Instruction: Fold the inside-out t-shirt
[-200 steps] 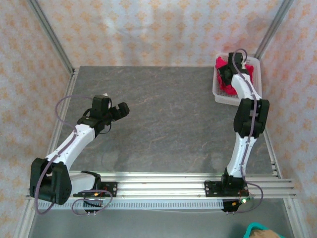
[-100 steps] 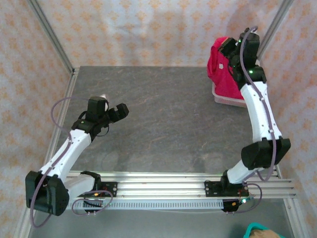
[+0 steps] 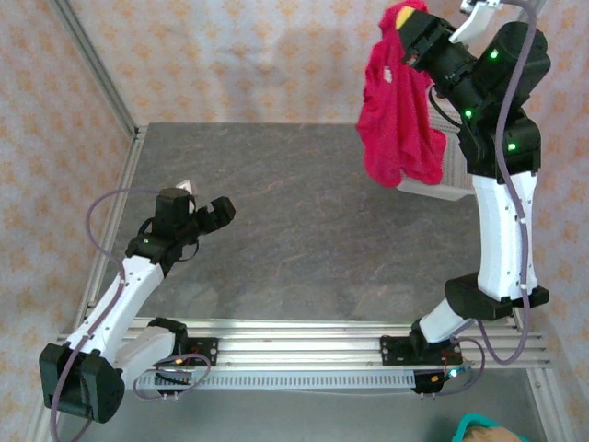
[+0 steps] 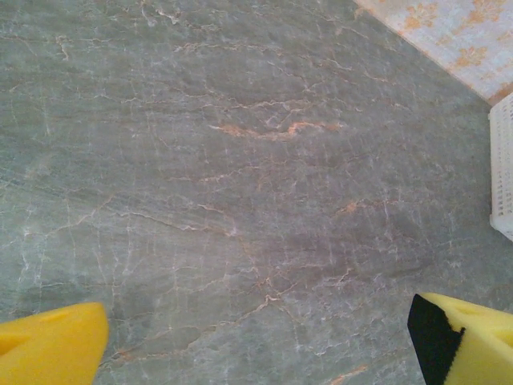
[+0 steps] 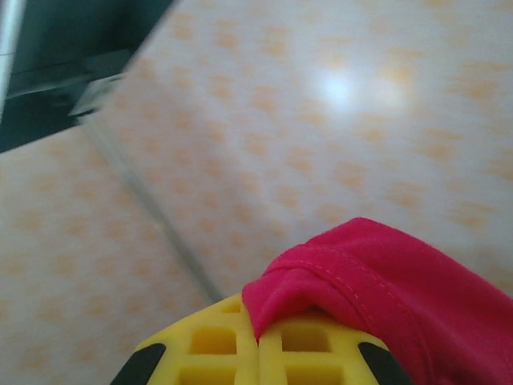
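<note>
I will carry the shirt down toward the left gripper with my right gripper next, clear of the basket, and let go of its top edge there. The table is bare below my right gripper on that side.
The inside-out t-shirt (image 3: 398,120) is bright red-pink and hangs bunched in the air above the table's far right. My right gripper (image 3: 408,20) is raised high and shut on the shirt's top edge. In the right wrist view, a stitched fold of the t-shirt (image 5: 393,293) is pinched between the closed yellow fingers of the right gripper (image 5: 258,346). My left gripper (image 3: 204,206) hovers over the left part of the table, open and empty. In the left wrist view, the left gripper (image 4: 260,349) has its yellow fingertips (image 4: 52,346) far apart over bare table.
A white mesh basket (image 3: 453,190) stands at the far right of the grey marbled table (image 3: 304,239), mostly hidden behind the hanging shirt; its edge (image 4: 503,172) also shows in the left wrist view. Patterned walls enclose the table. A metal rail (image 3: 304,345) runs along the near edge.
The right arm has risen steeply, lifting the t-shirt out of the basket until it hangs free high above it. The left arm has shifted slightly, still open.
</note>
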`<state>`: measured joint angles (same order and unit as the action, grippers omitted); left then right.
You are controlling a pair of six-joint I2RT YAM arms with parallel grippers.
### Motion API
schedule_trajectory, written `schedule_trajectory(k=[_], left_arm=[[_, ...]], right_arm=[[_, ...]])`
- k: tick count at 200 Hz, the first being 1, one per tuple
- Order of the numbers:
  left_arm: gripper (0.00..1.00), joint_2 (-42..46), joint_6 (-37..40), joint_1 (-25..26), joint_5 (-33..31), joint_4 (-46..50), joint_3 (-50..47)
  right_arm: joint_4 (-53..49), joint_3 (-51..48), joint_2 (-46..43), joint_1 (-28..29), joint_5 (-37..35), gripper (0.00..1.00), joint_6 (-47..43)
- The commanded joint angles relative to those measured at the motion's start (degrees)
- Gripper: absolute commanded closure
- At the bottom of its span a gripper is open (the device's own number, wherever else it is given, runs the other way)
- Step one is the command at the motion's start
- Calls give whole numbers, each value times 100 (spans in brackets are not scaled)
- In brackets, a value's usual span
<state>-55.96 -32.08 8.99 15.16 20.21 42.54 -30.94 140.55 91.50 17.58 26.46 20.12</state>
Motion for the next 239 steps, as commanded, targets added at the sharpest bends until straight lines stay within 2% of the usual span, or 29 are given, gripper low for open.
schedule_trajectory(k=[1, 29, 55, 68, 88, 94, 107, 113, 121, 128, 142, 155, 168, 184, 195, 215, 239], left_arm=[[3, 60, -18, 38, -105, -31, -12], [4, 127, 39, 40, -118, 82, 37], [5, 207, 114, 41, -218, 291, 98], [7, 193, 114, 37, -457, 484, 144], [10, 51, 52, 39, -966, 825, 232], [11, 6, 52, 40, -988, 851, 245], [12, -98, 43, 48, -918, 869, 270], [13, -143, 43, 50, -870, 879, 285], [14, -212, 35, 71, -844, 910, 312], [15, -269, 27, 95, -839, 932, 323], [17, -393, -6, 176, -820, 877, 270], [18, -545, -63, 266, -767, 745, 175], [22, -764, -105, 340, -678, 629, 99], [33, -1080, -124, 392, -624, 653, 75], [39, -1272, -158, 398, -827, 897, 124], [37, -1379, -138, 388, -1332, 1504, 227], [31, -1286, -180, 384, -1088, 1363, -30]], right_arm=[[-264, 348, 413, 407, 719, 100, 84], [-437, 95, 717, 795, 408, 100, -8], [-187, -1128, 758, 834, -33, 100, 12], [-136, -1633, 872, 812, -377, 100, -72], [-71, -1813, 1488, 671, -376, 99, 75], [-101, -1695, 1748, 651, -312, 87, 133], [-466, -1159, 2344, 640, -292, 40, 190], [-728, -845, 2605, 636, -365, 23, 207], [-1236, -390, 2916, 624, -481, 11, 220], [-1692, -21, 3115, 628, -593, 6, 181], [-2473, 332, 3255, 625, -915, 5, 106], [-2854, -95, 2993, 673, -1200, 6, 7], [-2634, -1431, 2347, 774, -1384, 7, -123], [-1656, -3651, 1243, 925, -1273, 13, -36], [-1041, -4990, 535, 972, -1107, 19, 167], [-317, -6858, -477, 1114, -995, 28, 566], [115, -8085, -1036, 1436, -925, 28, 955]])
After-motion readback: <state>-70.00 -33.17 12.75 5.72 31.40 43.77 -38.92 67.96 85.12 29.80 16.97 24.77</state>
